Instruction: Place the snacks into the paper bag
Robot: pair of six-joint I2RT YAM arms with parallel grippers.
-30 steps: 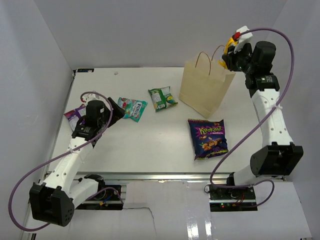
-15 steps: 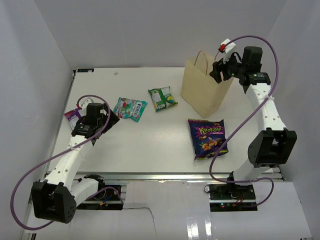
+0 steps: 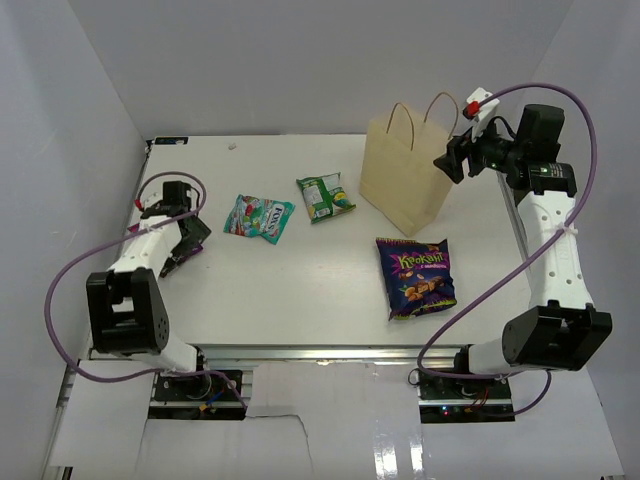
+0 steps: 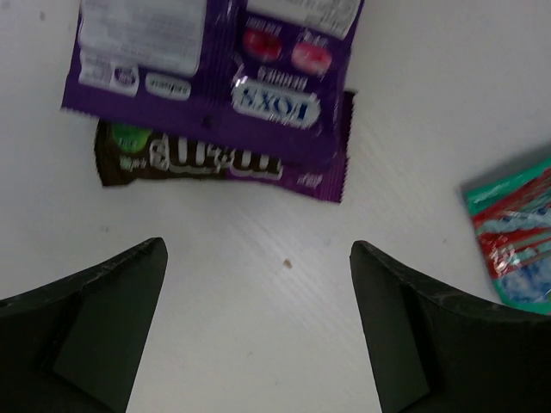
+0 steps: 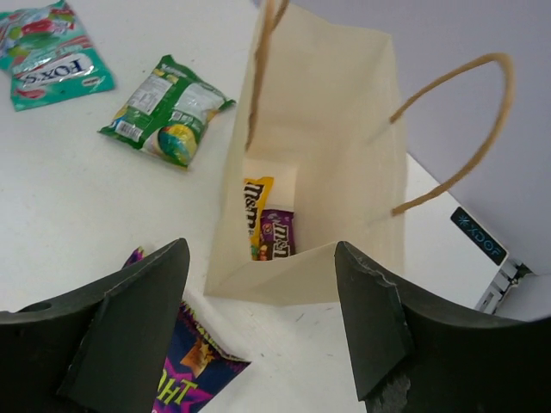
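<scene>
I should next reach outward and down with my left gripper onto the purple packet's lower edge (image 4: 269, 129), because it overlaps the dark bar.
The paper bag (image 3: 403, 186) stands upright at the back right. Inside it lie a yellow bar (image 5: 256, 206) and a dark purple bar (image 5: 279, 234). My right gripper (image 5: 260, 249) hangs open and empty above the bag's near rim, seen in the top view just right of the bag (image 3: 451, 160). The big purple bag (image 3: 416, 277) lies flat in front of the paper bag. A green pouch (image 3: 325, 196) and a teal pouch (image 3: 258, 217) lie mid-table. My left gripper (image 4: 256, 249) is open above bare table, just short of a purple packet (image 4: 215, 77) overlapping a dark bar (image 4: 194, 159).
White walls close in the table on the left, back and right. The left arm (image 3: 150, 240) sits close to the table's left edge. The paper bag's two handles (image 5: 461, 129) stick up near my right gripper. Purple cables loop from both arms.
My right gripper opened over the paper bag and no longer holds the yellow packet. It then drew back to the right. The left arm swung left toward the purple packets.
</scene>
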